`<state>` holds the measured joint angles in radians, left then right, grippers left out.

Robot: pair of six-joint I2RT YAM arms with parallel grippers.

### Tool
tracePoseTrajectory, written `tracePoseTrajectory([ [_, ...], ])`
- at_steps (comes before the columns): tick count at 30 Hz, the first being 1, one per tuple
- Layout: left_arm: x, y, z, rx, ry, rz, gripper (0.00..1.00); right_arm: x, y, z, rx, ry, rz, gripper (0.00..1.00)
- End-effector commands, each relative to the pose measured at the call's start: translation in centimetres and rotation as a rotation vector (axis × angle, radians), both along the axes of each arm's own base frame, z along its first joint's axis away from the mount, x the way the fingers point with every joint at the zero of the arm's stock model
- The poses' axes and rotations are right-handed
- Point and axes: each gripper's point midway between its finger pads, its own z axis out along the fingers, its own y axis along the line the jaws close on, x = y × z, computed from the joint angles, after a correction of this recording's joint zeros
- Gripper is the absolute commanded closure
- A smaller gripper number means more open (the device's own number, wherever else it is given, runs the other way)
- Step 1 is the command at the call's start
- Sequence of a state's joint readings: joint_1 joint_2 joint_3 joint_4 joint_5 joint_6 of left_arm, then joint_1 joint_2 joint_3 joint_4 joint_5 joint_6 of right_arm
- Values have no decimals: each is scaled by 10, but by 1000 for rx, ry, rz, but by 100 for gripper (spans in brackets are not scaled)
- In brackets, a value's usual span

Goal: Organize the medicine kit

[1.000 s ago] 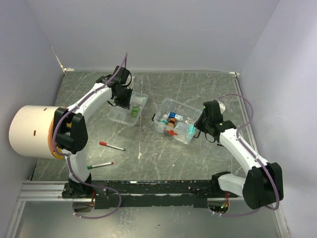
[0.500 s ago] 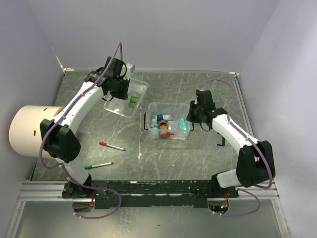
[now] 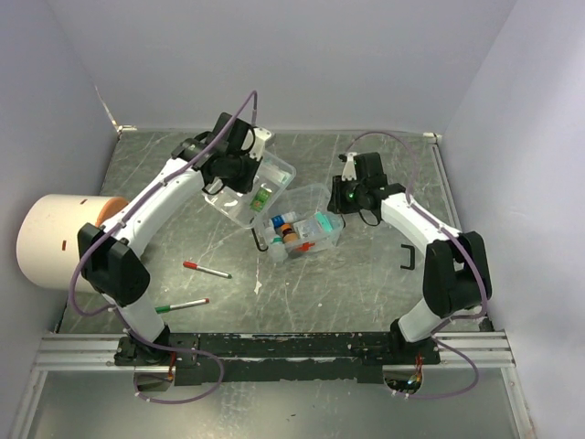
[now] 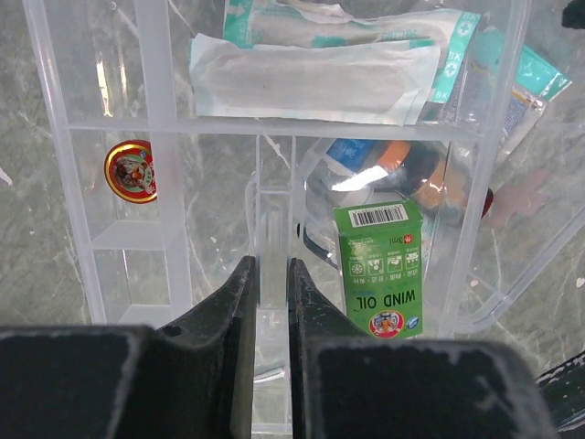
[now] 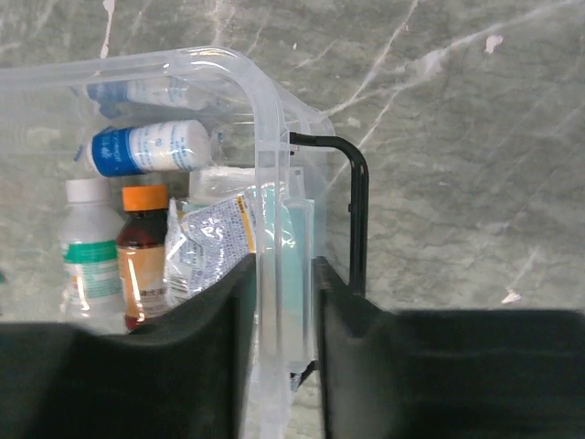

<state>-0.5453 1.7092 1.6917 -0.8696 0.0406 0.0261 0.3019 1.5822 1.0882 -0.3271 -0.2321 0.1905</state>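
Note:
The box's open top [image 3: 300, 218] is below my left gripper, to the gripper's right in the top view. My left gripper should bring the crooked tray over the box's top, turn, go down and let go.
The medicine kit's clear box [image 3: 315, 240] stands mid-table with bottles and packets inside. My right gripper [image 3: 341, 196] is opening around its right wall [image 5: 271, 183], beside the black handle [image 5: 358, 206]. In the right wrist view a blue-labelled bottle [image 5: 146, 146], an orange-capped bottle [image 5: 143, 251] and a foil packet [image 5: 212, 240] lie inside. My left gripper [image 3: 243, 174] is shut on the middle divider [image 4: 271, 229] of the clear divided tray [image 3: 274, 176], held tilted over the box's left rim. The tray holds a green wind-oil packet [image 4: 379, 265], a round tin [image 4: 130, 170] and white gauze packets [image 4: 311, 78].
A red pen [image 3: 206, 270] and a green pen [image 3: 186, 305] lie front left. The big white cylinder [image 3: 59, 242] sits at the left edge. A small black clip [image 3: 409, 259] lies right of the box. Pale walls close in three sides.
My left arm has carried the tray rightward until it overlaps the box. My right arm has dragged and turned the box leftward toward the tray.

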Motion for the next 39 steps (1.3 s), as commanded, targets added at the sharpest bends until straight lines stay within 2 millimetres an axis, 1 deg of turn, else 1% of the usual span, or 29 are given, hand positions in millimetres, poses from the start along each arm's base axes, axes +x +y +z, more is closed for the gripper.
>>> tracePoseTrajectory([
  [1,-8,-5,24,15,-69,-76,84,0,6,17,40,5,-31,63],
  [3,-11,-10,24,29,-73,-103,84,3,-5,31,27,-20,-114,51],
  [5,-14,-16,22,41,-72,-131,84,3,-19,45,8,-51,-199,43],
  [6,-16,-19,22,42,-72,-144,84,2,-29,54,-3,-73,-261,42],
  [10,-23,-33,20,53,-74,-200,84,-12,-57,79,-25,-137,-414,39],
  [13,-28,-46,20,59,-78,-248,84,-26,-71,96,-5,-183,-490,39],
  [16,-34,-63,22,70,-93,-316,84,-42,-80,107,27,-210,-545,39],
  [17,-34,-70,27,72,-106,-341,84,-47,-83,113,45,-227,-561,39],
  [18,-34,-75,28,74,-112,-366,84,-53,-86,110,51,-227,-576,39],
  [19,-33,-81,26,80,-110,-389,84,-59,-89,111,60,-233,-592,39],
  [22,-32,-91,24,95,-115,-443,84,-74,-100,117,71,-255,-642,39],
  [27,-37,-109,14,109,-102,-547,84,-90,-115,125,67,-283,-705,39],
  [30,-41,-116,3,130,-85,-595,84,-93,-117,126,64,-283,-711,39],
  [33,-39,-120,-7,149,-70,-615,83,-94,-116,125,70,-282,-705,39],
  [35,-38,-124,-17,151,-52,-636,83,-93,-114,123,72,-275,-699,39],
  [39,-43,-134,-27,139,-17,-681,83,-90,-110,117,76,-256,-695,39],
])
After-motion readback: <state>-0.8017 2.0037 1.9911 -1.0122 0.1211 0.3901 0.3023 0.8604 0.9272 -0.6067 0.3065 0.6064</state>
